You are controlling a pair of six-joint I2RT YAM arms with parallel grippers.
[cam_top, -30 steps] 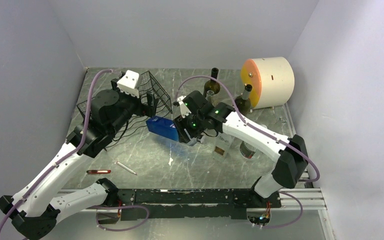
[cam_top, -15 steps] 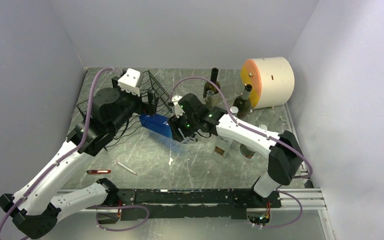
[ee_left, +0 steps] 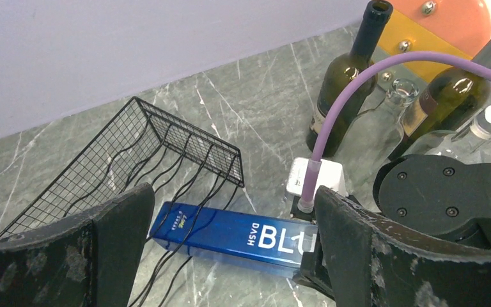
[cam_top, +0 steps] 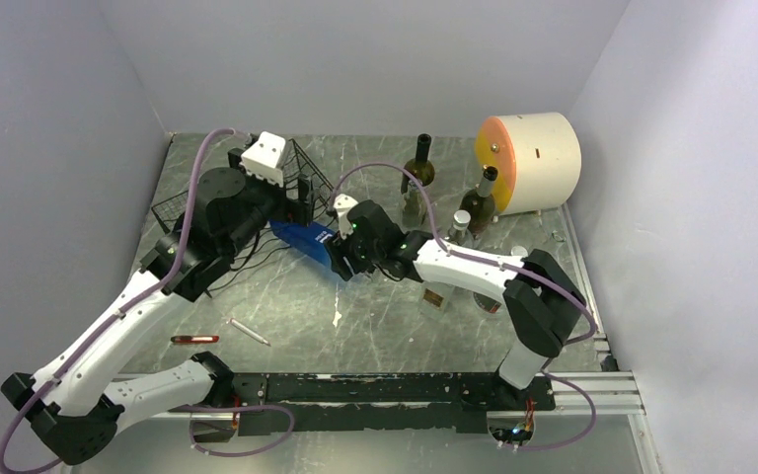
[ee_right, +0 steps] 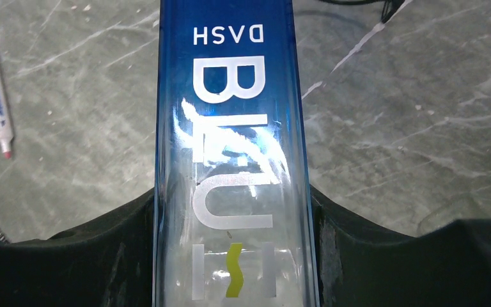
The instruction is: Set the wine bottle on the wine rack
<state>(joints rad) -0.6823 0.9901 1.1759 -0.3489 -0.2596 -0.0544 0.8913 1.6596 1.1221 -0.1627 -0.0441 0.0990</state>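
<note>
My right gripper needs to push outward next, alongside the rack's mesh end [cam_top: 314, 176], because only the bottle's far end goes into the rods, and then let go.
A blue square wine bottle [cam_top: 304, 242] marked "BLU DASH" lies nearly level just above the table, and my right gripper [cam_top: 347, 259] is shut on its clear end. In the right wrist view the bottle [ee_right: 230, 128] fills the gap between the fingers of that gripper [ee_right: 231, 211]. The black wire wine rack [ee_left: 140, 147] stands tilted at the back left. Some of its thin rods cross the bottle's [ee_left: 230, 233] far end. My left gripper [ee_left: 231, 201] hangs open over the bottle and holds nothing. From above, it [cam_top: 301, 202] sits over the rack [cam_top: 306, 166], hiding part of it.
Two dark green bottles [cam_top: 418, 168] [cam_top: 479, 202] and several clear ones [cam_top: 436, 294] stand right of centre. A cream drum with an orange face [cam_top: 530, 148] lies at the back right. A white pen [cam_top: 249, 332] and a red marker [cam_top: 194, 339] lie near the front left.
My right arm has carried the blue bottle left, bringing its far end up to the rack. My left gripper has shifted slightly back and right, still open.
</note>
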